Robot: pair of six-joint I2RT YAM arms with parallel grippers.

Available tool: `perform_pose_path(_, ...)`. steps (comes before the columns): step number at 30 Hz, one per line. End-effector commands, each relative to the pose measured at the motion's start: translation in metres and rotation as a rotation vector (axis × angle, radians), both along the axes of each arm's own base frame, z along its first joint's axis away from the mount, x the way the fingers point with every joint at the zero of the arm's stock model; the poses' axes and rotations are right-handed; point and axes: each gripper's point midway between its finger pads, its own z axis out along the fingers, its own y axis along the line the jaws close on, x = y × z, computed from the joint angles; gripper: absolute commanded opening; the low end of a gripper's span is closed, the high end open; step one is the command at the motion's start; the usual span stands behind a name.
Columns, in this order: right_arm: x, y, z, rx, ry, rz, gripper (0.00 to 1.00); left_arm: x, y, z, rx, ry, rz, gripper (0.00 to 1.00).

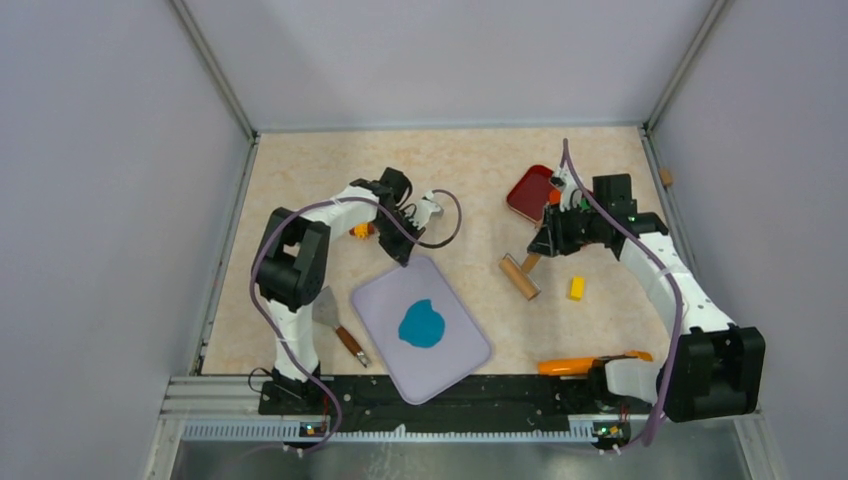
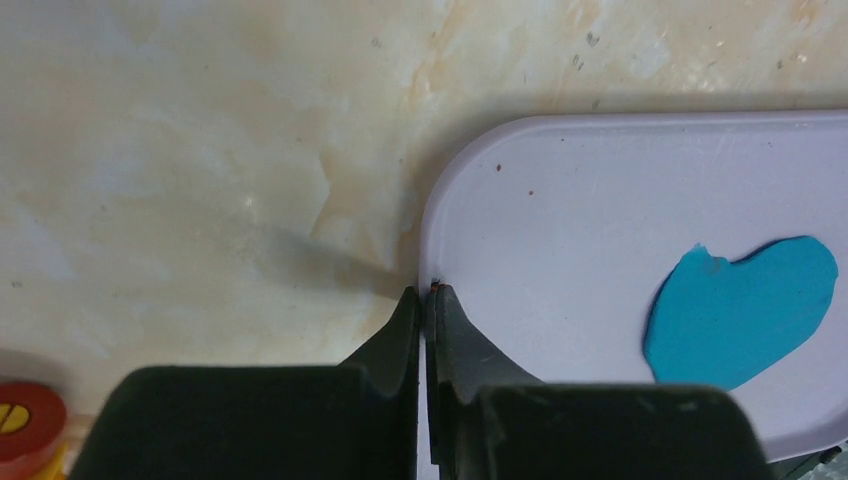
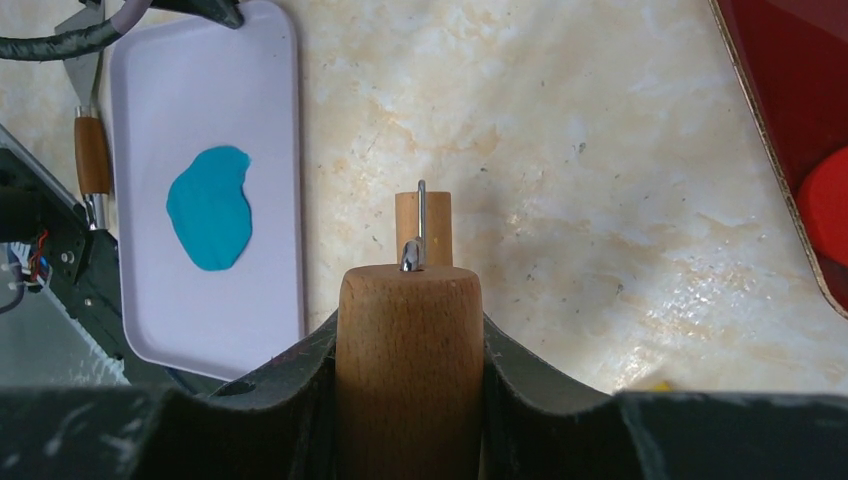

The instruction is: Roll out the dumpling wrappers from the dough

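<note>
The dough (image 1: pixel 421 324) already lies flattened, so my right gripper moves to the right in the top view next, turning slightly beside the red tray. It then releases the small rolling end of the roller.
The dough (image 1: pixel 421 324) is a flattened teal-blue patch in the middle of the lavender mat (image 1: pixel 455 365), also seen in the left wrist view (image 2: pixel 740 315) and the right wrist view (image 3: pixel 210 208). My left gripper (image 1: pixel 403 258) is at the mat's far corner, its jaws shut on the mat's edge (image 2: pixel 425 292). My right gripper (image 1: pixel 545 240) is shut on the small rolling end (image 3: pixel 410 340) of the tan roller. The roller's large barrel (image 1: pixel 519 277) lies on the table right of the mat. The dumpling wrappers are out of view.
A red tray (image 1: pixel 528 190) sits at the back right. A yellow block (image 1: pixel 577 288) lies right of the roller. A wooden-handled scraper (image 1: pixel 335 320) lies left of the mat, and an orange tool (image 1: pixel 568 366) near the right base. A red and yellow piece (image 2: pixel 25 425) is by the left gripper.
</note>
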Motion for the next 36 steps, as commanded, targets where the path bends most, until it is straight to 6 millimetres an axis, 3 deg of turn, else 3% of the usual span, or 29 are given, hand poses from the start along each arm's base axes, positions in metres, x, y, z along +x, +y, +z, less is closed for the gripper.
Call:
perform_pose_path(1,-0.001,-0.003,-0.002,0.002,-0.019,0.002,0.0,0.02,-0.025,0.006,-0.041,-0.069,-0.062,0.0)
perform_pose_path(9,0.006,-0.007,-0.019,0.04,0.044,-0.033,0.0,0.073,-0.064,0.022,-0.082,-0.196,-0.161,0.0)
perform_pose_path(14,0.016,-0.016,-0.033,0.101,0.109,-0.128,0.0,0.086,-0.099,0.018,-0.086,-0.258,-0.331,0.0)
perform_pose_path(21,0.025,-0.045,-0.057,0.153,0.175,-0.305,0.0,0.093,-0.146,0.02,-0.159,-0.389,-0.518,0.0)
perform_pose_path(29,0.032,-0.068,-0.068,0.11,0.143,-0.429,0.0,0.118,-0.171,0.036,-0.208,-0.544,-0.537,0.0)
perform_pose_path(31,0.032,-0.072,-0.071,0.085,0.122,-0.438,0.0,0.121,-0.173,0.042,-0.222,-0.558,-0.526,0.07)
perform_pose_path(36,0.028,-0.083,-0.085,0.02,0.108,-0.473,0.0,0.127,-0.178,0.065,-0.272,-0.55,-0.425,0.38)
